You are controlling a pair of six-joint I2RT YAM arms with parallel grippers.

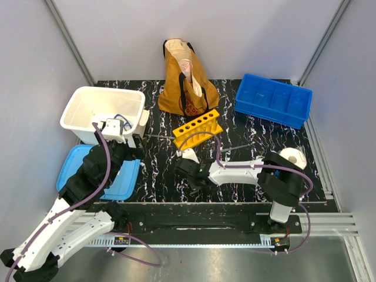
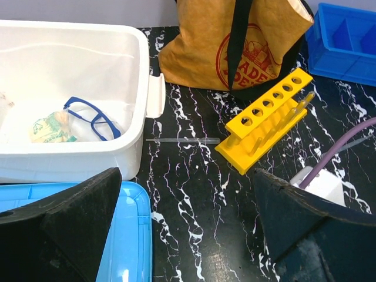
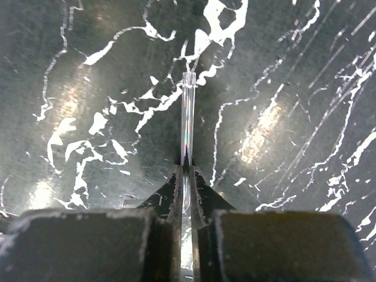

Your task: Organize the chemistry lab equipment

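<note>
I will lift across to the blue divided bin next, lower into an open section (image 1: 267, 98) and let go. The bin is outward of my right gripper and to its right in the top view.
The yellow six-hole test-tube rack (image 1: 198, 127) lies on the black marbled table in front of the tote bag; it also shows in the left wrist view (image 2: 267, 120). A thin clear tube (image 2: 182, 140) lies on the table left of the rack. My right gripper (image 1: 189, 175) is low over the table near the rack's front and is shut on another thin clear tube (image 3: 187, 117), which sticks out straight ahead of the fingertips (image 3: 176, 176). My left gripper (image 2: 188, 235) is open and empty, hovering between the blue lid and the rack.
A white tub (image 1: 103, 111) at the back left holds blue-framed goggles (image 2: 91, 120). A light blue lid (image 1: 97, 170) lies in front of it. A mustard-brown tote bag (image 1: 185, 79) stands at the back centre. A blue divided bin (image 1: 273, 100) sits at the back right.
</note>
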